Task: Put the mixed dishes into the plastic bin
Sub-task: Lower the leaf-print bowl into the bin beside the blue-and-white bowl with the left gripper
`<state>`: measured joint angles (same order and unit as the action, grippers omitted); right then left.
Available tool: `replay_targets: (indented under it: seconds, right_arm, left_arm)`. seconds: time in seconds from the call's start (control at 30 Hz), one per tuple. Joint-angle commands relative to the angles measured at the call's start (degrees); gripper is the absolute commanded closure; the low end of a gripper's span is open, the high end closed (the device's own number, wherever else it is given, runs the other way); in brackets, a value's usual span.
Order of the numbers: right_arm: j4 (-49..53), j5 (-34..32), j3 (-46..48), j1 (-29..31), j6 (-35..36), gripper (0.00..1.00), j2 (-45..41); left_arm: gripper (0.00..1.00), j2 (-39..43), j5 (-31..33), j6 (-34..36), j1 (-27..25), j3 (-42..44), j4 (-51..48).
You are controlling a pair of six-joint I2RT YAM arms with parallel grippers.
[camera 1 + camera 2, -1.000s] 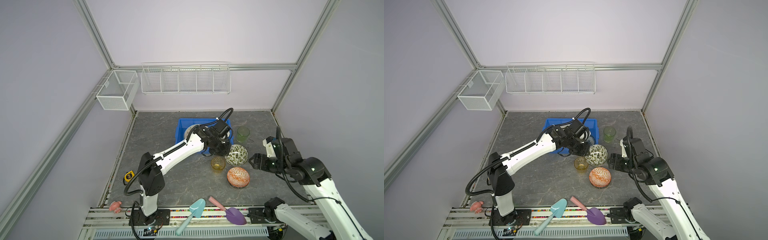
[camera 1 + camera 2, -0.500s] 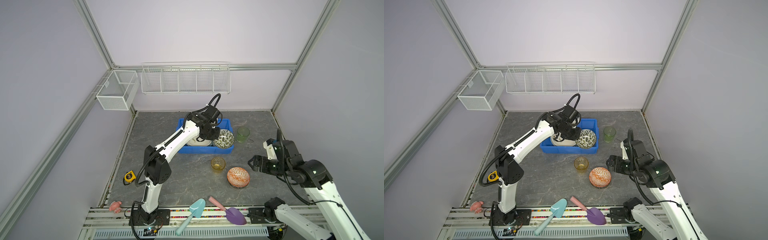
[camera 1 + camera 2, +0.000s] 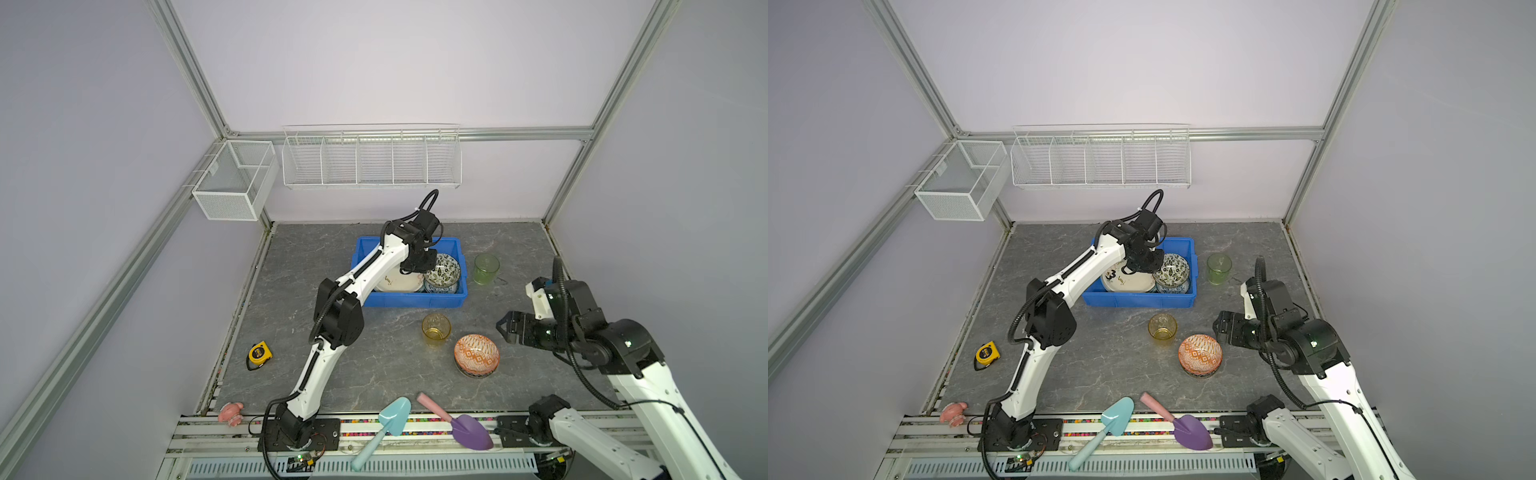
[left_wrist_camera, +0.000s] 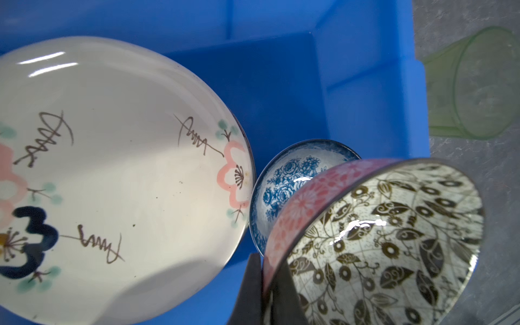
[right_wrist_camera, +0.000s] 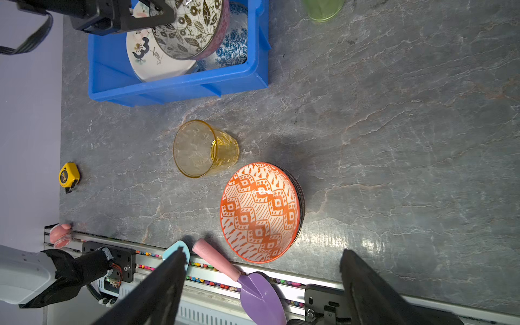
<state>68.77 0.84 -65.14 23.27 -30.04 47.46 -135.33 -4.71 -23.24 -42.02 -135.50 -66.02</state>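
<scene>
My left gripper lowers the dark leafy bowl into the blue-white bowl in the bin (image 4: 288, 186) next and releases its side, since the blue-white bowl stands open beneath.
The plastic bin (image 3: 409, 299) (image 3: 1138, 300) is a blue tub at the back middle. In it lie a cream scribbled plate (image 4: 112, 157) (image 3: 392, 282) and a blue-white bowl (image 4: 284, 185) (image 5: 233, 47). My left gripper (image 4: 267, 261) (image 3: 428, 268) is shut on the rim of the dark leafy bowl (image 4: 394, 239) (image 3: 444, 269) (image 3: 1172, 269), held tilted over the blue-white bowl. On the table stand an amber tumbler (image 3: 436, 329) (image 5: 202, 149), an orange-patterned bowl (image 3: 476, 355) (image 5: 259, 211) and a green tumbler (image 3: 486, 269) (image 4: 478, 92). My right gripper (image 5: 263, 253) (image 3: 505, 332) is open, right of the orange bowl.
A teal shovel (image 3: 386, 428) and a purple shovel (image 3: 461, 424) lie on the front rail. A yellow tape measure (image 3: 259, 353) sits at the left, a pink object (image 3: 230, 411) at the front left. White wire baskets (image 3: 372, 160) hang on the back wall.
My left arm carried the leafy bowl from beside the amber tumbler back into the bin, over the blue-white bowl. My right gripper stayed open and barely moved.
</scene>
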Motion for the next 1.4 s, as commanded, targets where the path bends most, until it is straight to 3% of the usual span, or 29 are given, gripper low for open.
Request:
replay_targets:
  seconds: [0.0,0.83,1.37]
  right_arm:
    - [0.87,-1.06,1.42,-0.52,1.03,0.12,0.33]
    - [0.54,-0.31,3.88,-2.87,2.44,0.12,-0.14]
    - [0.54,0.29,3.97,-3.38,2.67,0.12,-0.26]
  left_arm:
    - [1.00,-1.56,-0.14,-0.05,-0.08,-3.70,-1.82]
    - [1.00,-6.38,-4.06,-0.13,-0.07,-5.44,-1.57]
    - [0.84,-6.66,-4.70,-0.22,-0.04,-5.43,-1.48]
